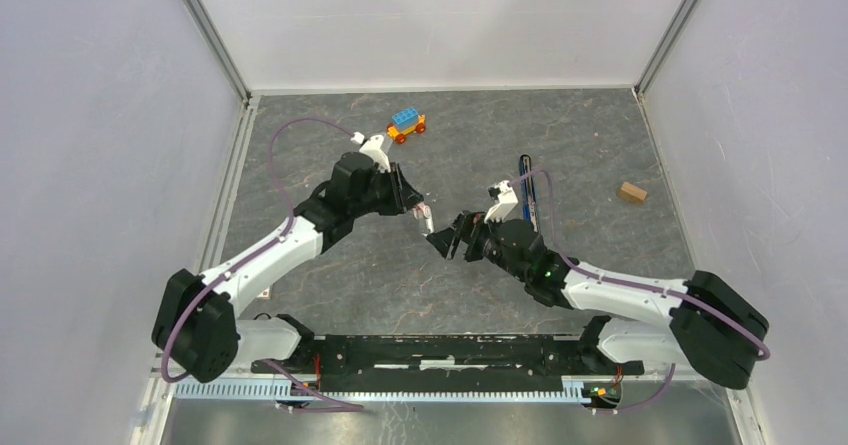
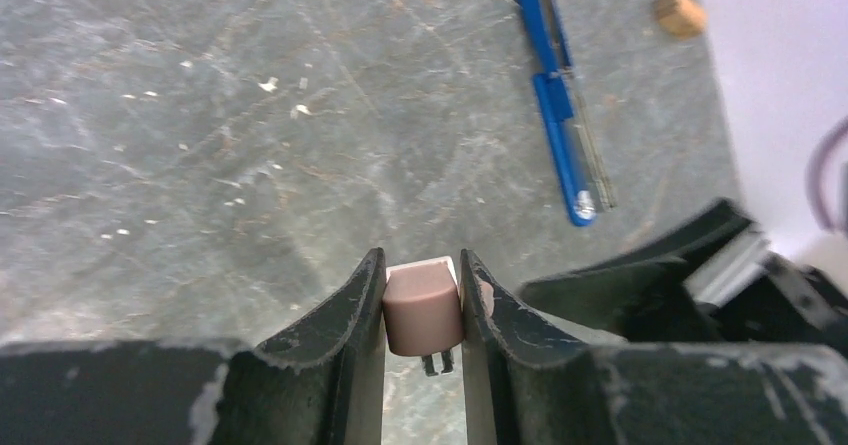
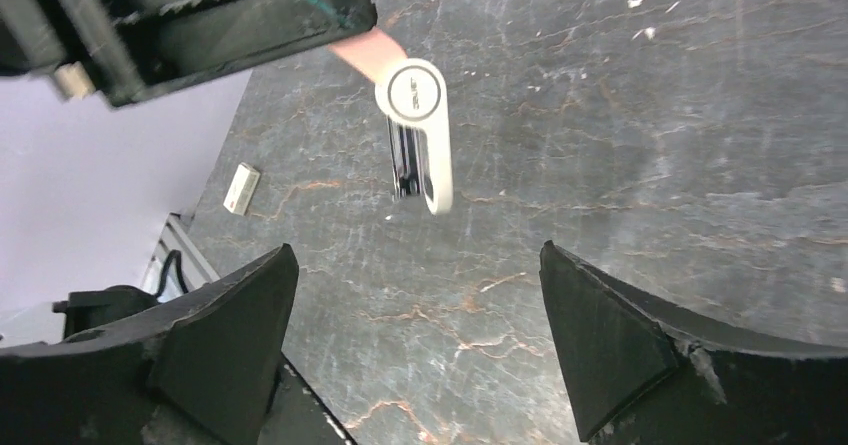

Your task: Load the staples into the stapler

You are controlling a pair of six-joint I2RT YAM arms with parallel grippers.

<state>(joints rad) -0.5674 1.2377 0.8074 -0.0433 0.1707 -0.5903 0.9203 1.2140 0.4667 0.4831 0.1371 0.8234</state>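
Observation:
Next, my left gripper carries the pink and white object down and to the left in the top view and releases it, since bare tabletop lies there below it.
The dark-blue stapler (image 1: 527, 193) lies opened out flat on the table, just behind my right wrist. It also shows in the left wrist view (image 2: 555, 115), with a thin silver strip (image 2: 592, 155) along its right side. My left gripper (image 1: 414, 197) (image 2: 422, 257) is shut on a small pink and white object (image 2: 423, 305) with black metal prongs underneath, and holds it above the table. The right wrist view shows that object (image 3: 415, 115) as a white teardrop shape with a round mark. My right gripper (image 1: 446, 241) (image 3: 415, 250) is open and empty, just right of it. I see no loose staples that I can be sure of.
A blue-topped toy car (image 1: 406, 124) with red wheels stands at the back. A small tan block (image 1: 631, 192) (image 2: 680, 13) lies at the right. A small white piece (image 3: 241, 187) lies near the left wall. White walls enclose the table on three sides.

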